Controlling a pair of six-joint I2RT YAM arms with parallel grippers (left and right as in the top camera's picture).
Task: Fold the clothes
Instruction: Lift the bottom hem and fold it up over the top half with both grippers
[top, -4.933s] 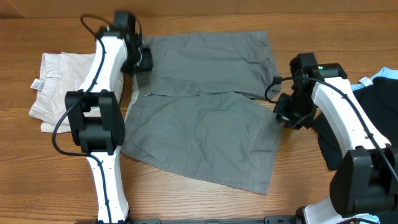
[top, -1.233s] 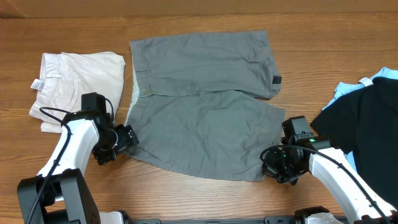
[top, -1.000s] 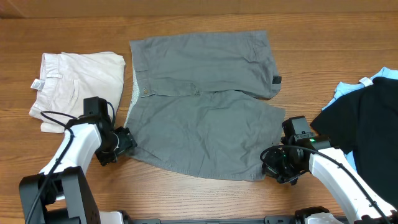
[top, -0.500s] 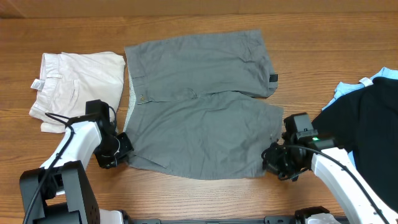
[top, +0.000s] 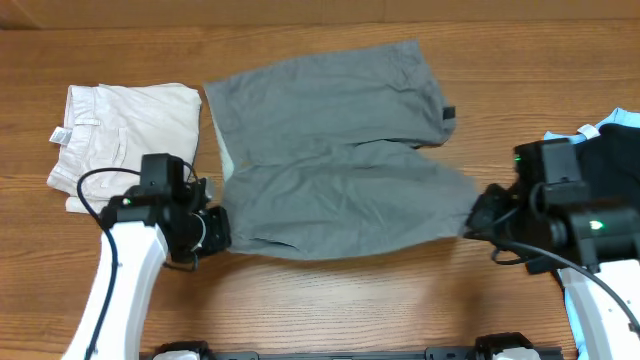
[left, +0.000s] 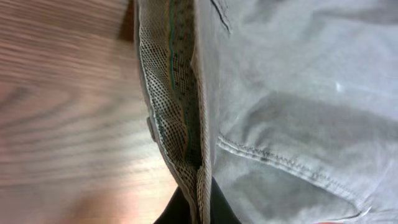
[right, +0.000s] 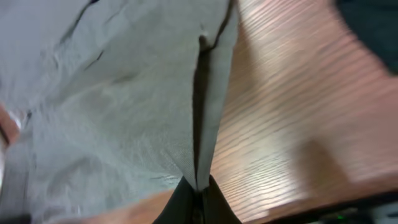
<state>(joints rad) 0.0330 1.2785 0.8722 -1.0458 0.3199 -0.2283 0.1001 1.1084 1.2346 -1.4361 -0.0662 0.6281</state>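
My left gripper should take the waistband corner outward to the far end of the waistband (top: 214, 92) and let go of it there, because the far half of the shorts is lying flat on the table.
The grey shorts (top: 330, 150) lie spread in the middle of the table, their near half lifted and pulled taut between my two grippers. My left gripper (top: 215, 232) is shut on the waistband corner at the near left; the left wrist view shows the mesh-lined waistband (left: 180, 118) pinched between the fingers (left: 202, 208). My right gripper (top: 478, 215) is shut on the near leg's hem corner at the right; the right wrist view shows the hem (right: 205, 112) clamped in the fingers (right: 199, 196).
Folded cream shorts (top: 125, 130) with a white tag lie at the far left. A black garment with light-blue trim (top: 610, 150) lies at the right edge, partly behind my right arm. Bare wood runs along the table's front.
Both grippers have closed on the near corners of the grey shorts and lifted them. The near edge has risen and shifted toward the far side, and the right arm has moved right.
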